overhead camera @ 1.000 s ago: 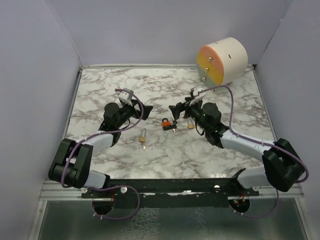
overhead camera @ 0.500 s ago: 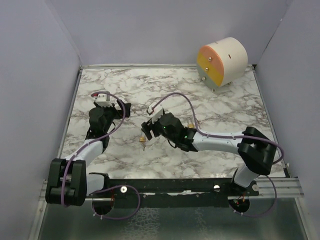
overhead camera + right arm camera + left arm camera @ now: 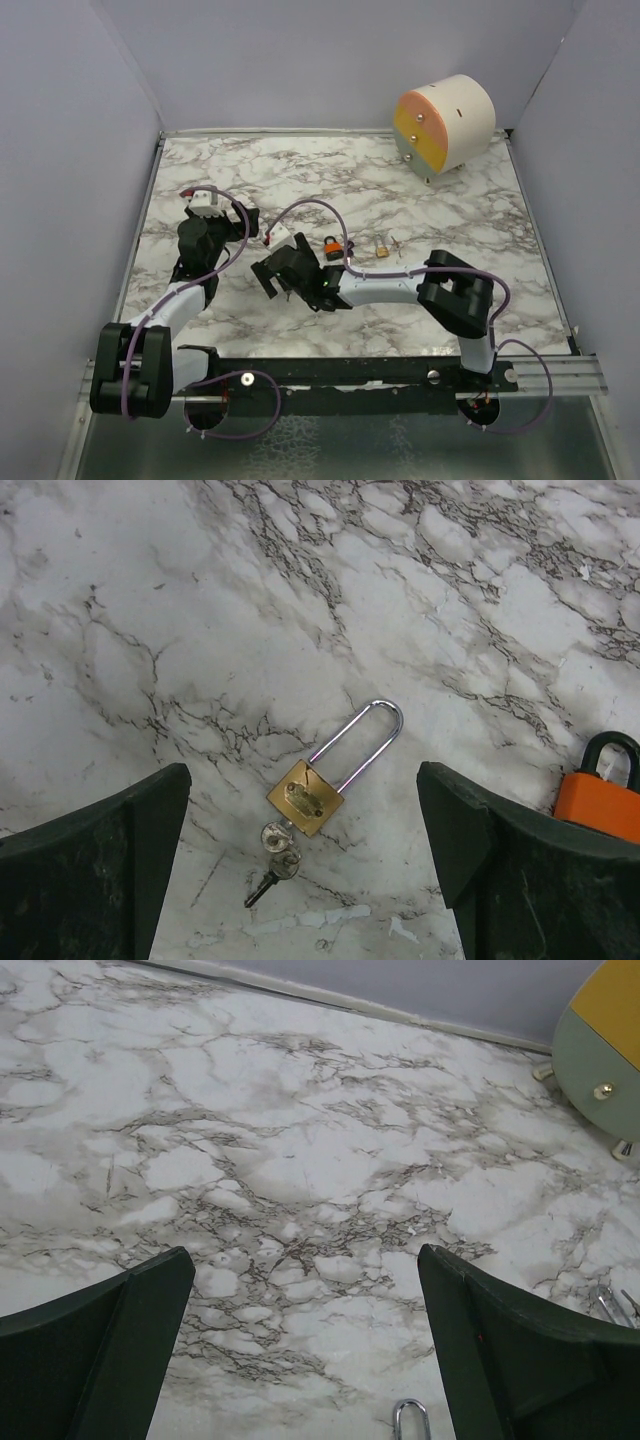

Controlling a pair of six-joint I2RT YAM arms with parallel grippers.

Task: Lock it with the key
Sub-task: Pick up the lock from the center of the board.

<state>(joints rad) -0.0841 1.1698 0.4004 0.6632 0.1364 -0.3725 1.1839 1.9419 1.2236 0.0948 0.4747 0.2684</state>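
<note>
My right gripper turns and lowers onto the brass padlock's body (image 3: 306, 798) next, one finger beside each side edge, since the lock lies slanted between my open fingers.
A brass padlock (image 3: 305, 797) with a long silver shackle (image 3: 365, 742) lies flat on the marble table. Its small keys (image 3: 278, 852) rest against the lower edge of its body. My right gripper (image 3: 303, 776) hovers over it, open, one finger on each side, touching nothing. In the top view the right gripper (image 3: 270, 276) covers this padlock. My left gripper (image 3: 243, 222) stands open to the left of it, and in the left wrist view the left gripper (image 3: 305, 1260) has only bare marble between its fingers and a silver shackle tip (image 3: 410, 1416) at the bottom edge.
An orange padlock (image 3: 331, 245) lies just right of the right gripper, and shows as the orange padlock (image 3: 600, 802) in the right wrist view. A small brass lock with keys (image 3: 383, 250) lies further right. A round drum (image 3: 445, 125) stands at the back right. Walls enclose the table.
My right arm has swung left, from beside the orange padlock to above the long-shackle brass padlock. My left arm has pulled back to the left.
</note>
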